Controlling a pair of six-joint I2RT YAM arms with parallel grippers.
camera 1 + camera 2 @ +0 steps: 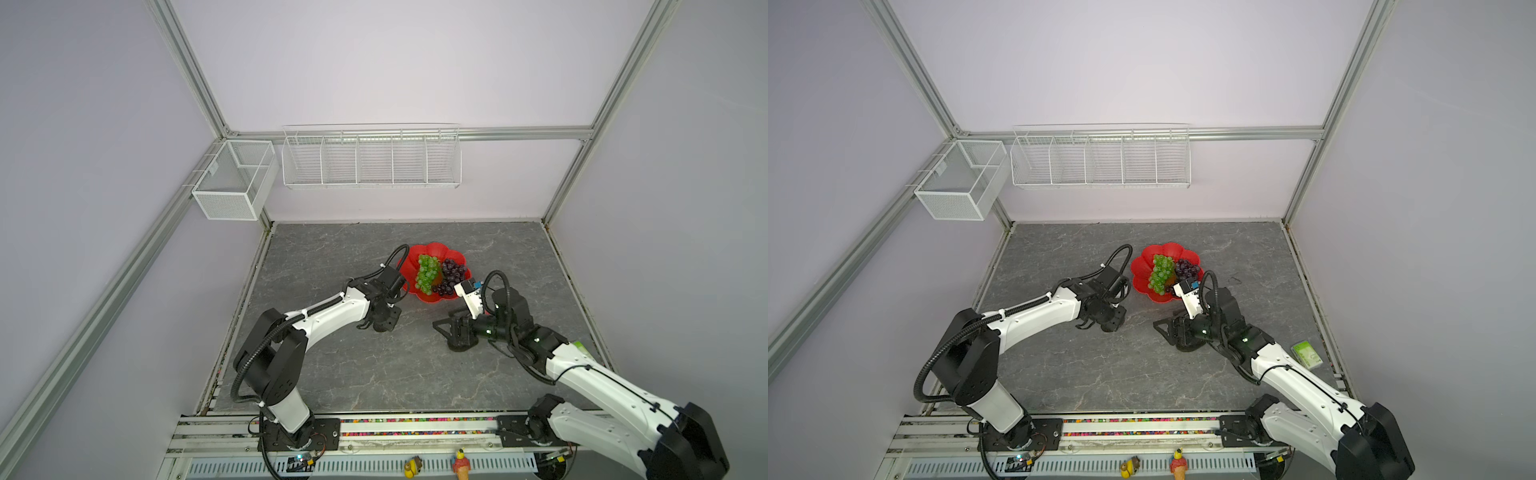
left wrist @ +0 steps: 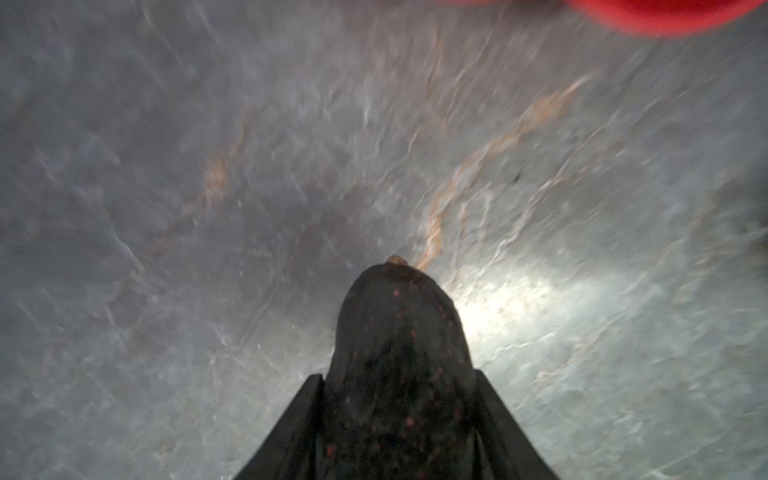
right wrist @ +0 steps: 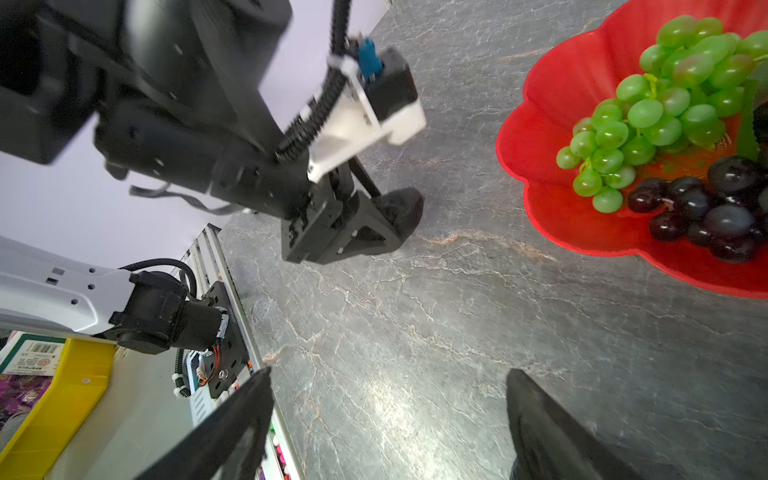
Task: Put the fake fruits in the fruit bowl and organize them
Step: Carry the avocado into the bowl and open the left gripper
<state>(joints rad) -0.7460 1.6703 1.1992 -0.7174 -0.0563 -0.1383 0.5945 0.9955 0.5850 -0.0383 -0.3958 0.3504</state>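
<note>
My left gripper lifts the avocado outward over the bowl's rim next. It then releases it onto the red lobe (image 1: pixel 1141 276) beside the green grapes, since that spot is bare.
The red scalloped fruit bowl (image 1: pixel 432 251) (image 1: pixel 1167 249) (image 3: pixel 540 124) sits mid-table. In it lie a green grape bunch (image 1: pixel 428 272) (image 1: pixel 1160 274) (image 3: pixel 656 112) and a dark purple grape bunch (image 1: pixel 453 270) (image 1: pixel 1187 268) (image 3: pixel 706 216). My left gripper (image 1: pixel 384 322) (image 1: pixel 1111 322) (image 2: pixel 397 374) is low over the table, just short of the bowl's left rim. Its fingers press both sides of a blackish pebbly avocado (image 2: pixel 399 324) (image 3: pixel 401 208). My right gripper (image 1: pixel 451 328) (image 1: pixel 1169 328) (image 3: pixel 390 415) stands open near the bowl's front rim, with bare table between its fingers.
White wire baskets (image 1: pixel 370 162) and a mesh basket (image 1: pixel 232 183) hang on the back walls. A green-and-white packet (image 1: pixel 1307 354) lies at the table's right edge. Two toy figures (image 1: pixel 412 465) stand on the front rail. A yellow bin (image 3: pixel 54 399) sits beyond the table's front.
</note>
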